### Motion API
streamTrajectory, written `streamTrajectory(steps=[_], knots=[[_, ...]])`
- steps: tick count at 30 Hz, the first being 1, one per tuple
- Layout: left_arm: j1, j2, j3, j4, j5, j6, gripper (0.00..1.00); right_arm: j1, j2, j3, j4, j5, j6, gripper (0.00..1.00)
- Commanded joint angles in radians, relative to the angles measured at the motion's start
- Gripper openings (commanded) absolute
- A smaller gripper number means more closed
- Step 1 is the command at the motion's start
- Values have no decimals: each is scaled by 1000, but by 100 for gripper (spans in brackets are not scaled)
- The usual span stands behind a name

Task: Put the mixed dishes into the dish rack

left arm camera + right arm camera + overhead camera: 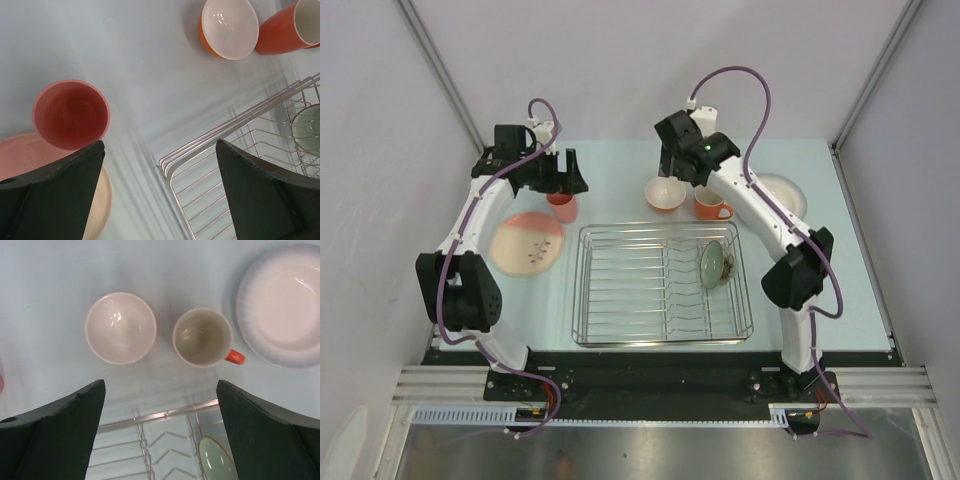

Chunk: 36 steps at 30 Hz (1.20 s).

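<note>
Next, my right gripper lowers, straddles the bowl's rim (pixel 153 340) beside the mug and closes, as a gap of bare table separates the orange bowl from the mug.
The silver wire dish rack (pixel 660 285) sits mid-table with the sage-green bowl (pixel 713 265) leaning among its tines at the right. The pink tumbler (pixel 561 206) stands upright by the rack's far left corner, beside the pink-and-cream leaf plate (pixel 527 243). The orange white-lined bowl (pixel 666 194), the orange mug (pixel 711 205) and the white plate (pixel 785 195) sit behind the rack. My left gripper (pixel 570 178) is open and empty, above and just behind the tumbler (pixel 71 115). My right gripper (pixel 672 165) is open and empty, above the orange bowl (pixel 120 328) and mug (pixel 202 337).
Grey walls enclose the table on three sides. In the left wrist view the rack's corner (pixel 172 165) lies between my fingers, with the leaf plate (pixel 102 200) under the left finger. In the right wrist view the white plate (pixel 285 305) is at the upper right.
</note>
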Motion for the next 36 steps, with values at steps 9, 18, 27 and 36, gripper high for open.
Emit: streamTrajectory(steps=[9,18,27,36], knots=[[10,-24,35,3,18,-9,99,-50,399,373,48,-112,33,86],[10,-19,21,11,14,-10,99,-64,421,190,93,-129,137,84],[10,-21,15,10,9,-10,99,-78,464,141,110,-164,189,80],[10,-21,13,2,-3,-7,99,-76,517,142,152,-158,192,71]])
